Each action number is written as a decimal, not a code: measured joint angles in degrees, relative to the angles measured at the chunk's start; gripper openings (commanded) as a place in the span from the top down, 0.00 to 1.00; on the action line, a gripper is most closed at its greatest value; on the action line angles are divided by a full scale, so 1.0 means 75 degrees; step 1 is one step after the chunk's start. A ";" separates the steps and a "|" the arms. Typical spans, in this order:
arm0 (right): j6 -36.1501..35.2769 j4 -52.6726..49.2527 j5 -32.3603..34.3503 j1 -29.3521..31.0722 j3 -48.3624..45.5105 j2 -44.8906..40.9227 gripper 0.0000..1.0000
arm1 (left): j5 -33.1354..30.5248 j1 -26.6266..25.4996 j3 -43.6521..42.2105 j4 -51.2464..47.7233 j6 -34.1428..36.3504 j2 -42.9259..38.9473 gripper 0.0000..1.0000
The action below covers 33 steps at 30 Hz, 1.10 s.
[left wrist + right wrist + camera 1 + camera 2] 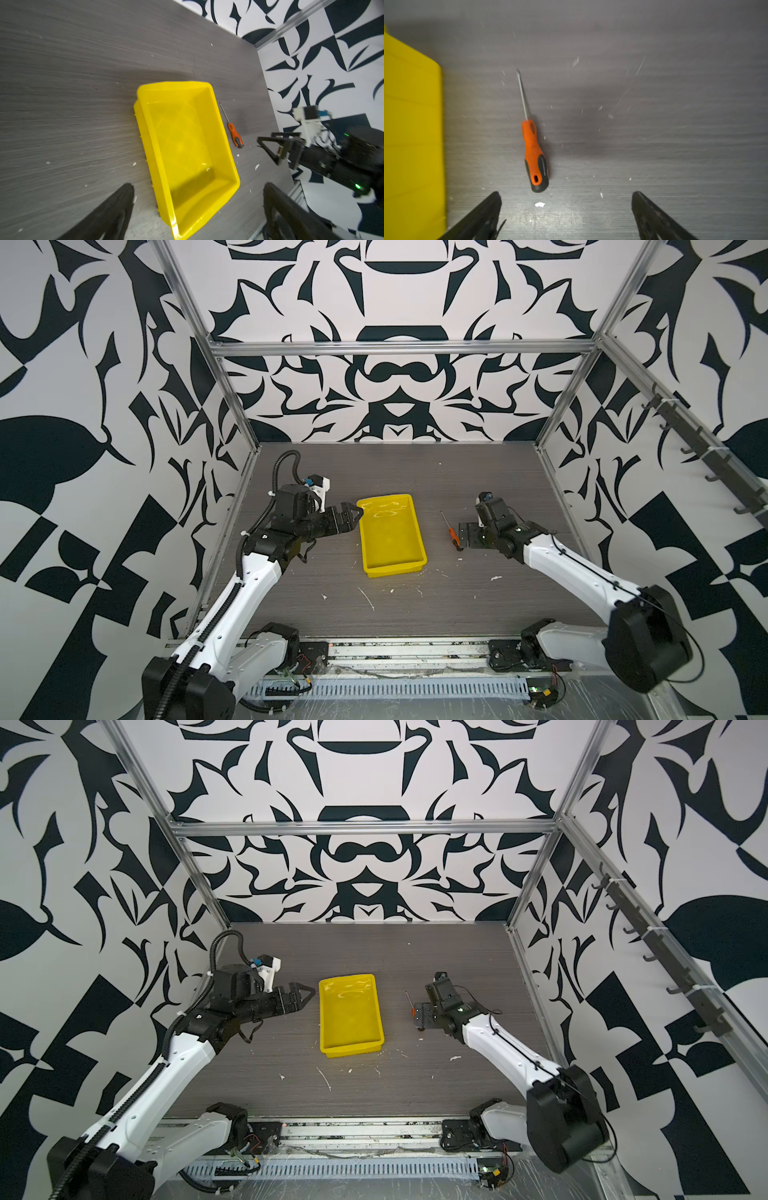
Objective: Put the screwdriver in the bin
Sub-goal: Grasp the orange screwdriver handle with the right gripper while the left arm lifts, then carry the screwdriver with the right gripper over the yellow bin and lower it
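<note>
My right gripper should next move down toward the bin, astride the handle's black-sided half [456, 541], because the screwdriver lies flat below my open fingers and nearer the bin [390, 535].
The screwdriver [452, 536] [412, 1011] [233, 133] [532, 145], orange-handled with a black butt and a thin shaft, lies flat on the grey table just right of the bin. The yellow bin [390, 535] [349, 1015] [187, 145] [411, 124] stands mid-table with nothing inside. My right gripper [463, 537] [422, 1016] [566, 194] [268, 149] hovers open over the table beside the handle's butt end, touching nothing. At the bin's far left corner my left gripper [355, 516] [305, 996] [198, 187] is open too, with nothing held.
White scraps and specks [368, 599] litter the table in front of the bin. Aluminium frame posts [557, 423] line the table's sides, and a rail of hooks [706, 464] runs along the right wall. A slotted cable duct [395, 689] spans the front edge.
</note>
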 measured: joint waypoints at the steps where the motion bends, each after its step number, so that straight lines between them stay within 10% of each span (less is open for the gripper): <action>1: 0.0000 -0.0052 -0.0073 0.0000 0.0076 0.0210 0.00 | 0.0050 -0.0079 0.0000 -0.0003 -0.0020 0.0020 0.01; 10: -0.0306 0.0067 -0.0796 0.0003 0.1020 0.2081 0.09 | 0.0251 -0.0577 0.0000 -0.0026 -0.0187 0.0044 0.01; 21: -0.0373 0.0248 -0.1139 0.0047 0.1224 0.2975 0.75 | 0.0099 -0.0653 -0.0093 0.0050 -0.0338 0.0047 0.01; 33: -0.0548 0.0146 -0.1052 0.0172 0.1247 0.2783 1.00 | -0.0178 -0.0653 -0.0210 0.0038 -0.0367 -0.0210 0.01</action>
